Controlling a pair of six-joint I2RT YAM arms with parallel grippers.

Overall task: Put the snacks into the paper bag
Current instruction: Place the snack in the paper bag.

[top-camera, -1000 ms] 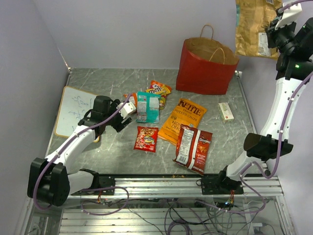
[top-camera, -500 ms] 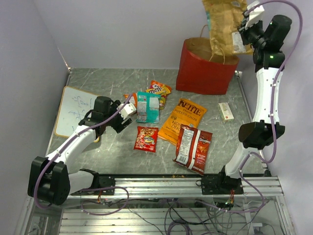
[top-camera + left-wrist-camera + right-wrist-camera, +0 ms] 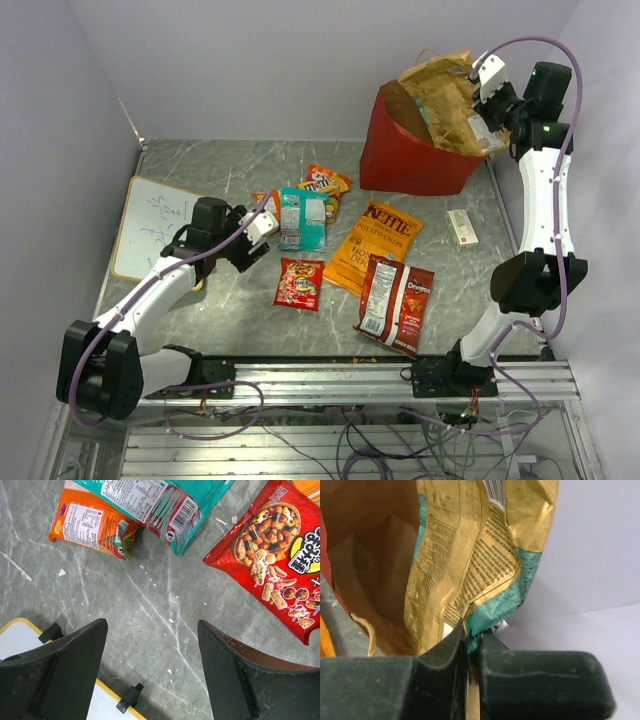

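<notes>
My right gripper still has the tan bag sticking out past the red bag's rim, near the side of the red bag. It will move over the red bag's opening (image 3: 381, 562) next, then down inside.
The red paper bag (image 3: 410, 150) stands open at the back right, its brown inside (image 3: 370, 555) showing in the right wrist view. My right gripper (image 3: 487, 125) (image 3: 474, 640) is shut on the teal-edged corner of the tan bag (image 3: 445, 95) (image 3: 470, 555), which tilts into the bag's mouth. On the table lie the Kettle bag (image 3: 375, 245), Doritos bag (image 3: 395, 305), teal pack (image 3: 302, 218) (image 3: 160, 500), small red pack (image 3: 299, 283) (image 3: 280, 555) and small orange pack (image 3: 90, 522). My left gripper (image 3: 262, 232) (image 3: 152, 625) hangs open over bare table beside the teal pack.
A white board with a yellow edge (image 3: 150, 225) (image 3: 15, 635) lies at the left, under the left arm. A small white box (image 3: 461, 227) lies right of the Kettle bag. More candy packs (image 3: 325, 183) sit behind the teal pack. Walls close the back and sides.
My right arm has swung the tan bag down and leftward from high above into the paper bag's mouth. The left arm has not moved.
</notes>
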